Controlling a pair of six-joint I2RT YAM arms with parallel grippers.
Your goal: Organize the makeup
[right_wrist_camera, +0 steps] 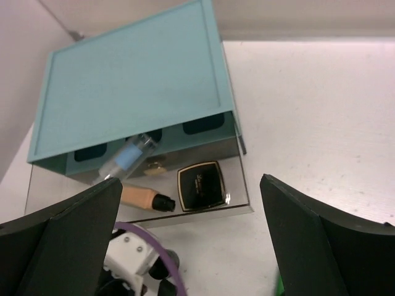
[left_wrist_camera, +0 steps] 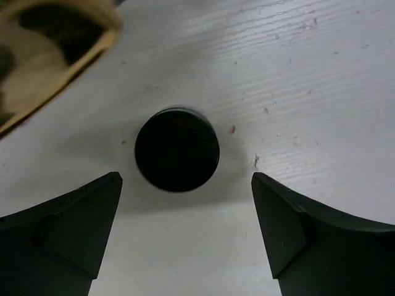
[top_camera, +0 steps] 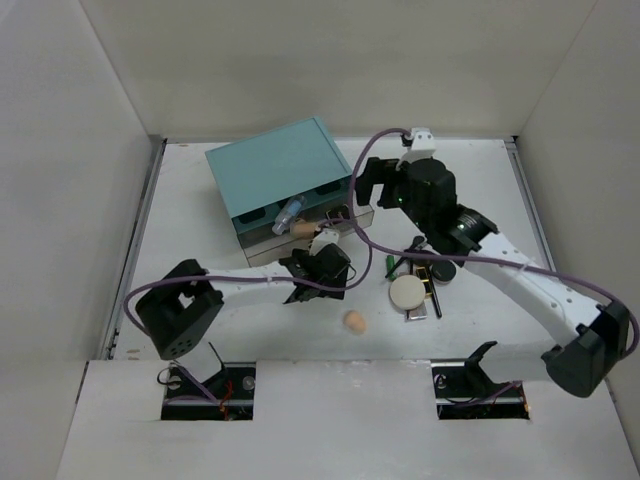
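My right gripper is to move down and back onto the far end of the green tube (top_camera: 391, 259) next, because that tube is still on the tabletop outside the drawer (top_camera: 300, 247).
A black round compact (left_wrist_camera: 177, 149) lies on the white table, just ahead of my open left gripper (left_wrist_camera: 185, 176) and level with the gap between its fingertips. My right gripper (right_wrist_camera: 190, 182) hangs open above the teal box's pulled-out drawer (right_wrist_camera: 203, 216). In that drawer lie a black square compact (right_wrist_camera: 199, 185), a tan cylinder (right_wrist_camera: 139, 197) and a clear bottle (right_wrist_camera: 126, 158). From above, the left gripper (top_camera: 318, 262) sits in front of the drawer (top_camera: 300, 247) and the right gripper (top_camera: 365, 192) beside the box. The cream puff (top_camera: 407, 292), peach sponge (top_camera: 354, 321) and thin pencils (top_camera: 432, 298) lie on the table.
The large teal box (top_camera: 278, 180) stands at the back left of the table (top_camera: 500, 200). More dark makeup (top_camera: 440, 270) is bunched under the right arm, next to the puff. The right arm's purple cable (top_camera: 360, 245) loops over the drawer's corner. White walls close in the table.
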